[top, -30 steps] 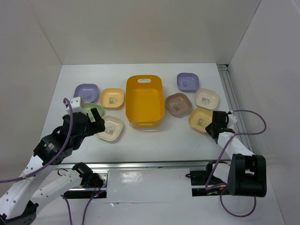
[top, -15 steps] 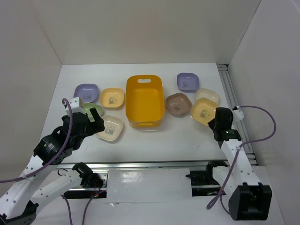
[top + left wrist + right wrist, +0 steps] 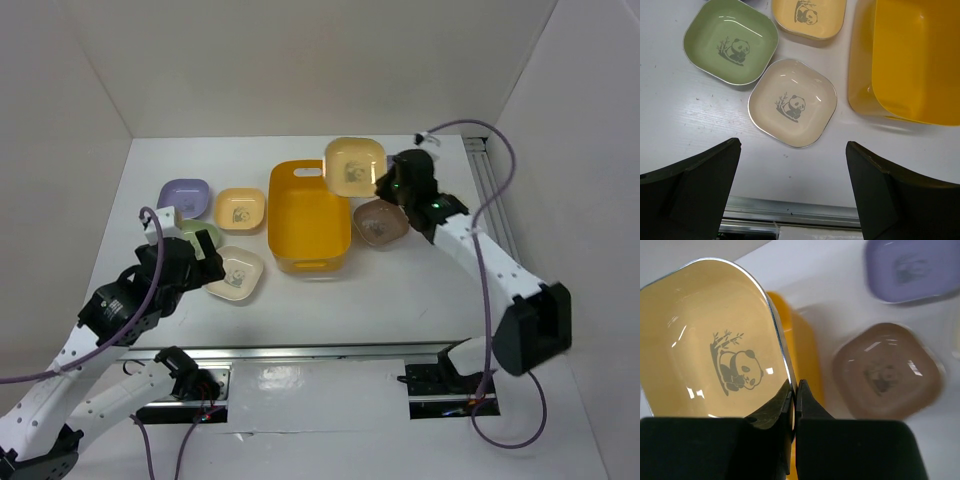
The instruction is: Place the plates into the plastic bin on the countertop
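My right gripper moves to the left in the top view next, then lowers the plate into the bin, since the yellow-orange plate hangs partly past the bin's side.
My right gripper (image 3: 385, 185) is shut on the rim of a yellow-orange plate (image 3: 354, 165) with a panda print and holds it tilted in the air over the far right corner of the plastic bin (image 3: 310, 258). In the right wrist view the jaws (image 3: 794, 390) pinch this plate's (image 3: 715, 340) edge. My left gripper (image 3: 205, 250) is open and empty above the cream plate (image 3: 792, 102), with the green plate (image 3: 732, 40) and another yellow-orange plate (image 3: 810, 17) beyond it. A lavender plate (image 3: 184, 195) lies far left. A brown-mauve plate (image 3: 380, 225) lies right of the bin.
A second lavender plate (image 3: 910, 270) shows only in the right wrist view, beyond the brown-mauve plate (image 3: 887, 370). The bin's wall (image 3: 860, 75) stands right of the cream plate. White walls close in the white countertop (image 3: 330, 295). A metal rail (image 3: 495, 190) runs along its right edge.
My right gripper has lifted the yellow-orange plate from the right side of the countertop and carried it left and back to above the bin. The left arm has barely moved.
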Controlling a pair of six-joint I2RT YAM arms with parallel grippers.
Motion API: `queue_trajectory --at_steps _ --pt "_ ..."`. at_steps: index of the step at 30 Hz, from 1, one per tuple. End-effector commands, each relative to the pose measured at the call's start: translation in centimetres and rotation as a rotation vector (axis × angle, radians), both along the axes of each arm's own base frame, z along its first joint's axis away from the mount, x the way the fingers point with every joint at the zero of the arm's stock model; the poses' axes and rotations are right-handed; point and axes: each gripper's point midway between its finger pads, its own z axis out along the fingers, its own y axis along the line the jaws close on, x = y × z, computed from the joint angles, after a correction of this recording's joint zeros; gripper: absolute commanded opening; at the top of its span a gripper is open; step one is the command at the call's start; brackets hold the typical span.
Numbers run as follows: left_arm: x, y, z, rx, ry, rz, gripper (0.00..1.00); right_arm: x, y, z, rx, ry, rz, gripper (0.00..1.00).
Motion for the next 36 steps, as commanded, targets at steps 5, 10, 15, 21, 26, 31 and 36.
queue_trajectory --at_steps 5,10,15,21,26,31,36 --pt "0.3 0.3 1.0 -0.018 -0.037 0.031 1.0 4.1 11.2 1.1 -0.023 -0.042 0.147 0.0" --pt "0.4 0.2 0.9 -0.012 -0.029 0.031 1.0 5.4 14.9 -4.5 -0.038 0.069 0.138 0.0" --pt "0.5 0.2 0.7 -0.007 -0.022 0.031 1.0 6.1 15.1 -6.5 -0.04 0.1 0.08 0.0" --pt "0.5 -0.2 0.9 -0.02 -0.029 0.011 1.0 6.0 14.9 -9.9 -0.084 0.16 0.049 0.0" --pt "0.5 -0.1 0.9 -0.012 -0.029 0.006 1.0 6.1 15.9 -11.1 -0.088 0.178 0.069 0.09" --pt "0.5 -0.1 0.9 -0.012 -0.029 0.006 1.0 5.6 17.2 -11.7 -0.103 0.196 0.103 0.43" --pt "0.4 0.0 1.1 -0.017 -0.036 0.006 1.0 5.4 17.8 -11.8 -0.116 0.197 0.13 0.57"
